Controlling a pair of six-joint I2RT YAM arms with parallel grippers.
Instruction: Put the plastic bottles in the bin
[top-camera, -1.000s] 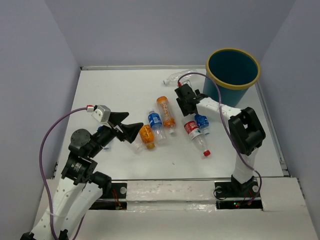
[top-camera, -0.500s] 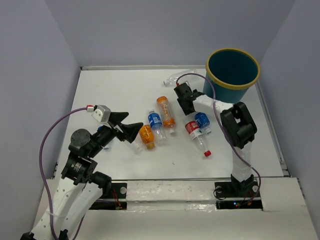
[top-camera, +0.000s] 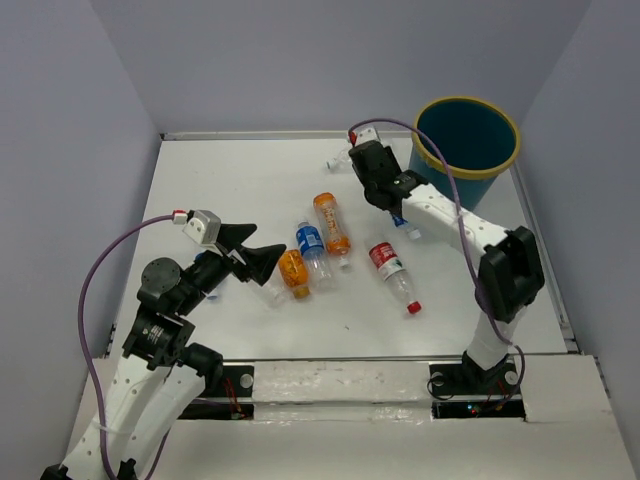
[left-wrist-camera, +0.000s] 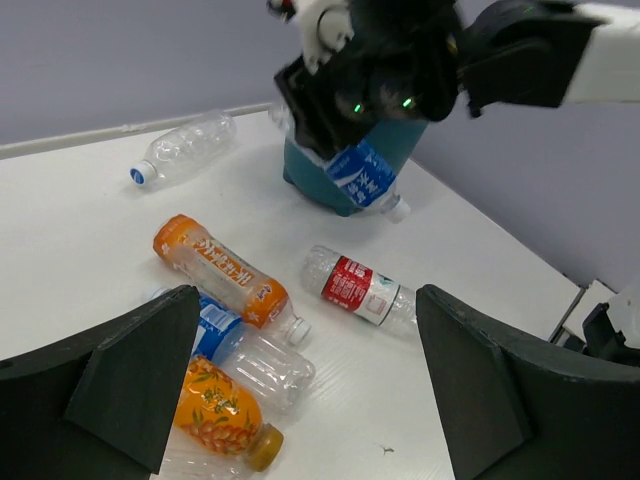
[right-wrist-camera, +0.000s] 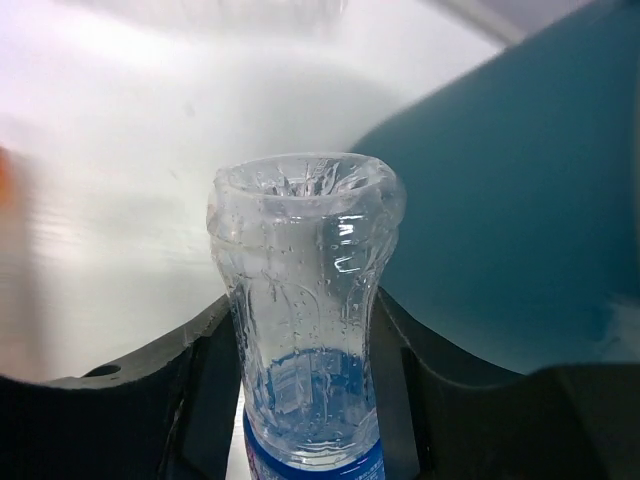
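Note:
The held bottle still hangs outside the bin's rim. My right gripper will move up and to the right in the top view, over the bin's opening (top-camera: 468, 136).
My right gripper (top-camera: 390, 195) is shut on a blue-labelled clear bottle (top-camera: 404, 222) and holds it in the air just left of the teal bin (top-camera: 497, 178). In the right wrist view the bottle (right-wrist-camera: 305, 300) stands between the fingers (right-wrist-camera: 200, 370), with the bin wall (right-wrist-camera: 520, 200) behind it. My left gripper (top-camera: 254, 251) is open and empty above the table at the left. On the table lie a long orange bottle (top-camera: 332, 222), a blue-labelled bottle (top-camera: 312, 250), a short orange bottle (top-camera: 293, 273), a red-labelled bottle (top-camera: 392, 268) and a clear bottle (top-camera: 342, 156) at the back.
Grey walls close the table at the back and both sides. In the left wrist view the bottles lie between the open fingers (left-wrist-camera: 140, 380), with the clear bottle (left-wrist-camera: 185, 150) far back and the right arm (left-wrist-camera: 520, 50) in front of the bin (left-wrist-camera: 300, 180).
My right gripper has lifted the blue-labelled bottle from beside the red-labelled one and carried it back toward the bin. The left arm has not moved.

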